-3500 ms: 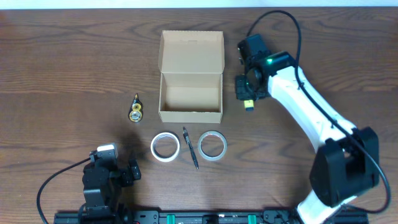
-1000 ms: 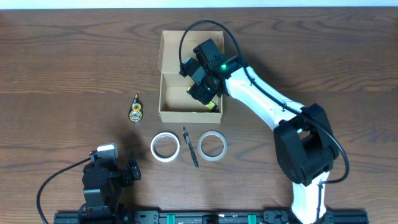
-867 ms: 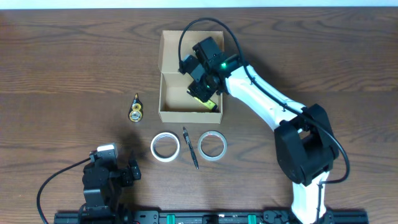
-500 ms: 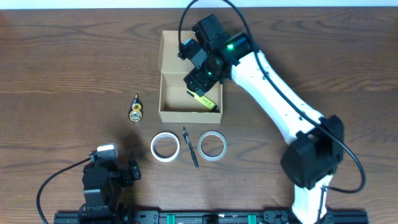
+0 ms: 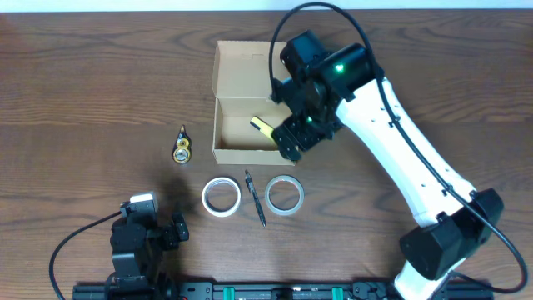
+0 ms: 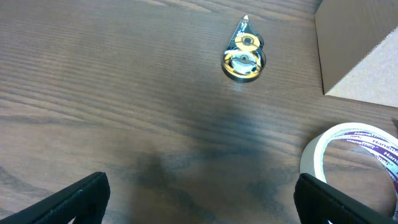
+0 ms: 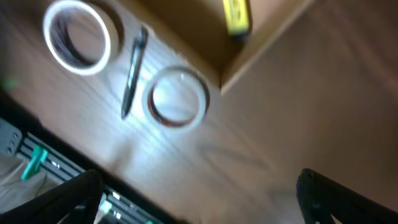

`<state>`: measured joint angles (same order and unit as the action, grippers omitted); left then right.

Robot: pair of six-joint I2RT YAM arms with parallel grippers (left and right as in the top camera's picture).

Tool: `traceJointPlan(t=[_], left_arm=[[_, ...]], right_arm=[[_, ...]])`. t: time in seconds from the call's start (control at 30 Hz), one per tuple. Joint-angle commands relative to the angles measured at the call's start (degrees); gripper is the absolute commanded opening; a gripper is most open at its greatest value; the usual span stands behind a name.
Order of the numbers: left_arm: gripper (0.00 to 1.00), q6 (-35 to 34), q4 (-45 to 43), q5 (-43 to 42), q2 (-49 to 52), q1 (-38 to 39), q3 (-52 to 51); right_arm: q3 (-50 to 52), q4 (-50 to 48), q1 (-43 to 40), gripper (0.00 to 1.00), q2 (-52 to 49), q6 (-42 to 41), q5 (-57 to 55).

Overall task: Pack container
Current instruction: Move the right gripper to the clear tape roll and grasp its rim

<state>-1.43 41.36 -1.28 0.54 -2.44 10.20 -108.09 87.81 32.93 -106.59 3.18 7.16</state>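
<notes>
My right gripper moves back from the box corner next and comes down onto the near rim of the clear tape roll outside the box.
The container [image 5: 254, 152] is a tan cardboard box with its flap lid [image 5: 250, 65] open toward the back. A small yellow marker-like item [image 5: 262, 127] lies inside it, also visible in the right wrist view as the yellow item [image 7: 236, 15]. My right gripper [image 5: 293, 137] hovers over the box's front right corner, open and empty; in its own view the right gripper [image 7: 199, 199] spans bare wood beside the box wall [image 7: 261, 43]. My left gripper [image 5: 175, 229] rests low at the front left, open and empty, shown wide apart as the left gripper [image 6: 199, 205].
In front of the box lie a white tape roll [image 5: 221, 197], a black pen [image 5: 255, 198] and a clear tape roll [image 5: 284, 194]. A small yellow tape dispenser [image 5: 181, 150] sits left of the box. The table's front rail [image 5: 266, 292] runs along the bottom.
The right gripper opened and left the yellow item lying in the box, then lifted and swung right and toward the front corner. The left arm has not moved.
</notes>
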Motion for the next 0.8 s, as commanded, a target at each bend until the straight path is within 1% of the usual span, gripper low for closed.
traceJointPlan(t=[0.0, 0.03, 0.17, 0.27, 0.4, 0.5, 0.67, 0.77], left_arm=[[0.96, 0.63, 0.37, 0.24, -0.24, 0.22, -0.96], [0.96, 0.63, 0.37, 0.24, -0.24, 0.22, -0.96], [0.95, 0.63, 0.35, 0.24, -0.24, 0.22, -0.96], [0.95, 0.63, 0.35, 0.24, -0.24, 0.22, -0.96], [0.95, 0.63, 0.37, 0.24, -0.24, 0.22, -0.96], [0.95, 0.63, 0.35, 0.24, -0.24, 0.22, -0.96], [0.95, 0.63, 0.37, 0.24, -0.24, 0.22, -0.96], [0.95, 0.63, 0.37, 0.24, -0.24, 0.22, -0.96]], right_arm=[[4.83, -0.28, 0.55, 0.99, 2.25, -2.29, -0.94], [6.67, -0.98, 0.55, 0.99, 3.28, -2.49, -0.92], [21.75, -9.75, 0.55, 0.99, 12.96, -3.23, -0.92], [31.06, -14.43, 0.57, 0.99, 18.95, -3.56, -0.13], [40.5, -18.1, 2.21, 0.99, 23.34, -2.23, 1.75], [44.06, -22.03, 5.57, 0.99, 24.09, -2.25, 5.97], [45.59, -28.0, 14.78, 0.99, 23.08, -2.27, 5.7], [45.62, -30.08, 17.88, 0.99, 21.75, -2.45, 3.34]])
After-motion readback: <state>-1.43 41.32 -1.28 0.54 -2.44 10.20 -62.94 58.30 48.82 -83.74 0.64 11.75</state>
